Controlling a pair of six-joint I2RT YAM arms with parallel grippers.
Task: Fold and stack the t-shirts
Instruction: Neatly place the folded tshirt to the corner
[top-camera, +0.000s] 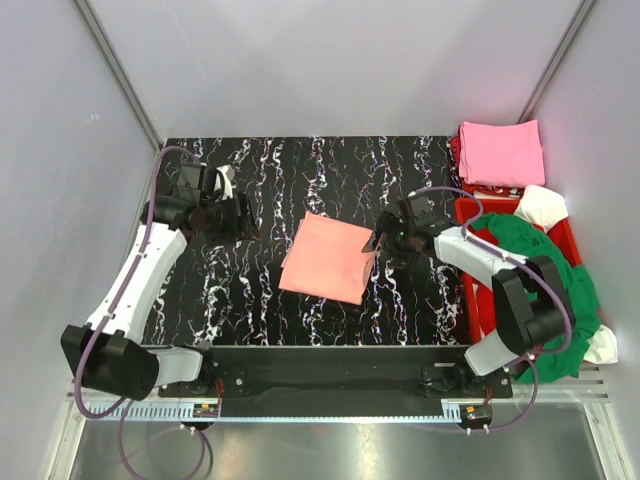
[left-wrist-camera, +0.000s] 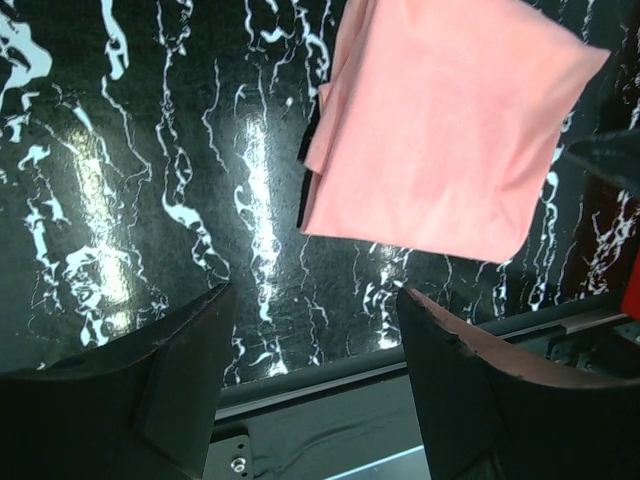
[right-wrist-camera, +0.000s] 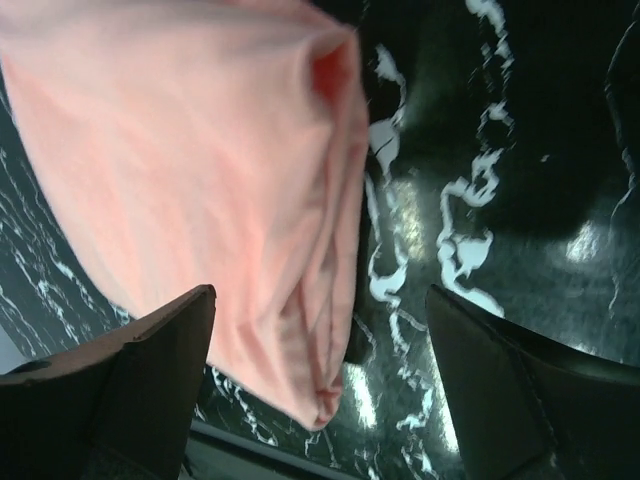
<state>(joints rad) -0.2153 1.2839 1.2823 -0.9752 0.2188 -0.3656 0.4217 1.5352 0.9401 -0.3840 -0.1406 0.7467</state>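
My right gripper is above the shirt and needs to go down toward the left in the top view, onto the shirt's far corner facing the crate (right-wrist-camera: 338, 68), because the shirt's fold is open there.
A salmon-orange t-shirt (top-camera: 328, 257) lies folded into a rectangle at the middle of the black marbled table. It also shows in the left wrist view (left-wrist-camera: 450, 120) and the right wrist view (right-wrist-camera: 200, 170). My right gripper (top-camera: 383, 243) is open and empty, just over the shirt's right edge (right-wrist-camera: 320, 330). My left gripper (top-camera: 243, 217) is open and empty, well left of the shirt (left-wrist-camera: 318, 330). A folded pink t-shirt (top-camera: 500, 152) lies at the back right. Green (top-camera: 555, 275) and white (top-camera: 543, 205) t-shirts are heaped in the red crate.
The red plastic crate (top-camera: 470, 212) stands at the table's right edge, beside my right arm. The table's near edge is a black rail (top-camera: 330, 355). Pale walls close in the left, back and right sides.
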